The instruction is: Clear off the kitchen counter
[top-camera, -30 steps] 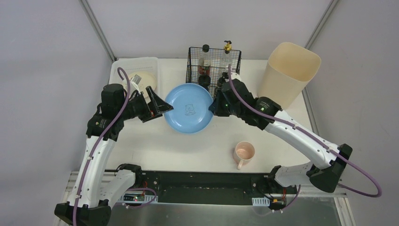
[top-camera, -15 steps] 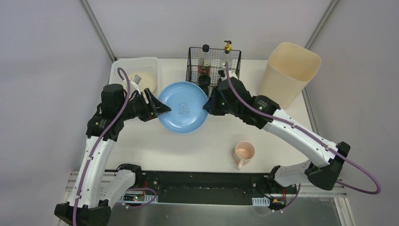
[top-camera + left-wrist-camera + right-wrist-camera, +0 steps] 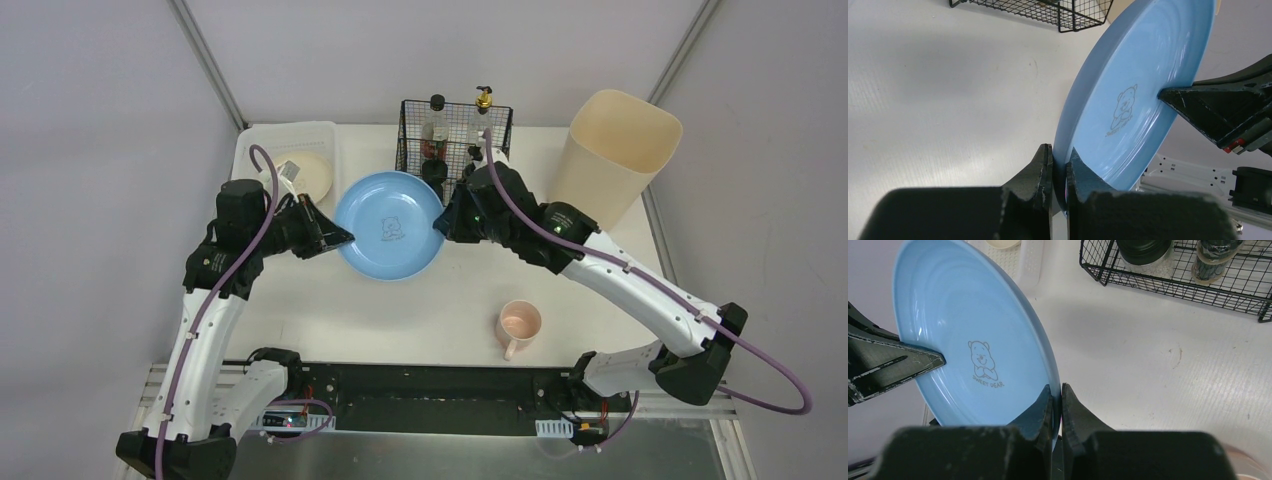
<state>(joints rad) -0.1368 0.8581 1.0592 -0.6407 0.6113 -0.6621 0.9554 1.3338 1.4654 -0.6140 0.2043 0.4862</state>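
Observation:
My left gripper will move outward, to the left in the top view, and down to let go of the plate (image 3: pixel 390 225) on the cream dish (image 3: pixel 312 177), since the tray holds dishware.
A light blue plate (image 3: pixel 390 225) with a bear print hangs tilted above the white kitchen counter (image 3: pixel 400 310), held between both arms. My left gripper (image 3: pixel 338 240) is shut on the plate's left rim; the left wrist view shows its jaws (image 3: pixel 1059 161) pinching the edge of the plate (image 3: pixel 1138 85). My right gripper (image 3: pixel 441 224) is shut on the opposite rim, and in the right wrist view (image 3: pixel 1057 396) its fingers clamp the plate (image 3: pixel 963 325). A pink mug (image 3: pixel 519 325) stands on the counter at the front right, apart from both grippers.
A black wire basket (image 3: pixel 452 140) holding bottles stands at the back middle. A tall beige bin (image 3: pixel 612 155) is at the back right. A translucent white tray (image 3: pixel 285 127) with a cream dish (image 3: pixel 308 172) sits at the back left, just behind the left gripper.
The right gripper carried the plate a little to the left. The left gripper, open before, has shut on the plate's left rim.

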